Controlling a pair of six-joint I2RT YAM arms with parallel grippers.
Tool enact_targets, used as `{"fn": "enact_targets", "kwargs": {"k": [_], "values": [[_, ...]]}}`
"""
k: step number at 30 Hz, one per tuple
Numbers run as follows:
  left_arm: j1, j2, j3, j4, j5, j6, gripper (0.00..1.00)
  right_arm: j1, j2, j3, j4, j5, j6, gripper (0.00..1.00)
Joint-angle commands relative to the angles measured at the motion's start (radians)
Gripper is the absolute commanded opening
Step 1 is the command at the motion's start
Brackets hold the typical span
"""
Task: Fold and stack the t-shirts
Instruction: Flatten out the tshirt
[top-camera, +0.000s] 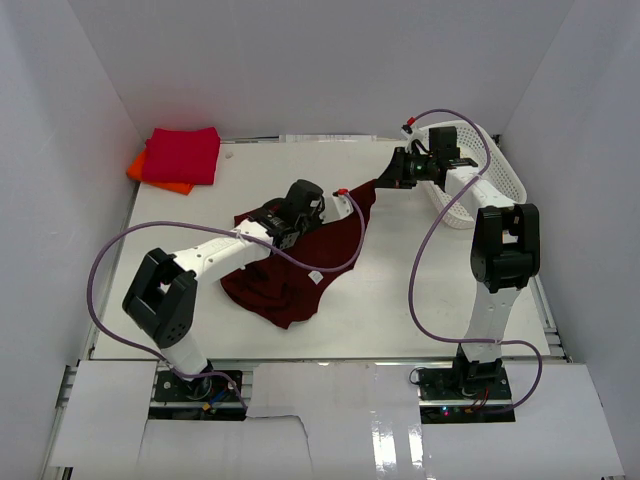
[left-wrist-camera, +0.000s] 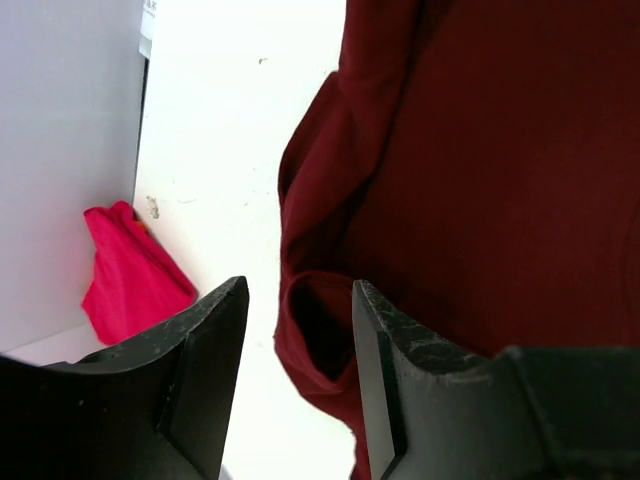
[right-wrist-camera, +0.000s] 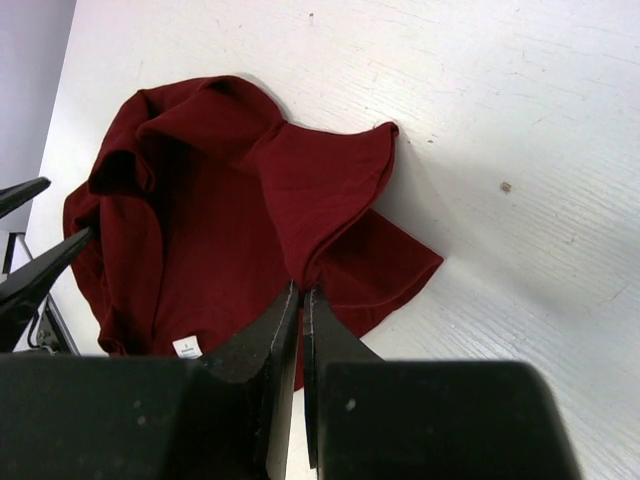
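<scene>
My left gripper comes down onto the maroon t-shirt's sleeve opening's rim (left-wrist-camera: 292, 316) on the side facing the crimson-red t-shirt next, before it closes.
The dark maroon t-shirt (top-camera: 290, 275) (left-wrist-camera: 480, 150) (right-wrist-camera: 200, 220) lies crumpled mid-table, its white neck label (right-wrist-camera: 186, 346) showing. My right gripper (top-camera: 385, 183) (right-wrist-camera: 303, 290) is shut on a fold at the shirt's far right corner, lifting it slightly. My left gripper (top-camera: 308, 192) (left-wrist-camera: 298, 290) stands open over the shirt's far left edge, with a sleeve opening (left-wrist-camera: 315, 325) just beyond the gap between its fingers and nothing held. A folded crimson-red t-shirt (top-camera: 182, 155) (left-wrist-camera: 130, 270) rests on an orange one (top-camera: 140, 167) in the far left corner.
A white mesh basket (top-camera: 500, 160) stands at the far right, behind the right arm. White walls close in the table on the left, back and right. Purple cables loop from both arms over the table.
</scene>
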Motion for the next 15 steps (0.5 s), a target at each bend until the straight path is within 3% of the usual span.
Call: {"fn": "enact_targets", "kwargs": {"k": [1,15], "values": [[0.005,0.013,-0.003,0.011,-0.058,0.090,0.56,-0.004,0.007,0.039,-0.002,-0.029,0.008,0.08],[0.037,0.086,-0.029,0.068,-0.110,0.096,0.58,-0.004,0.013,0.021,-0.007,-0.022,-0.008,0.08]]}}
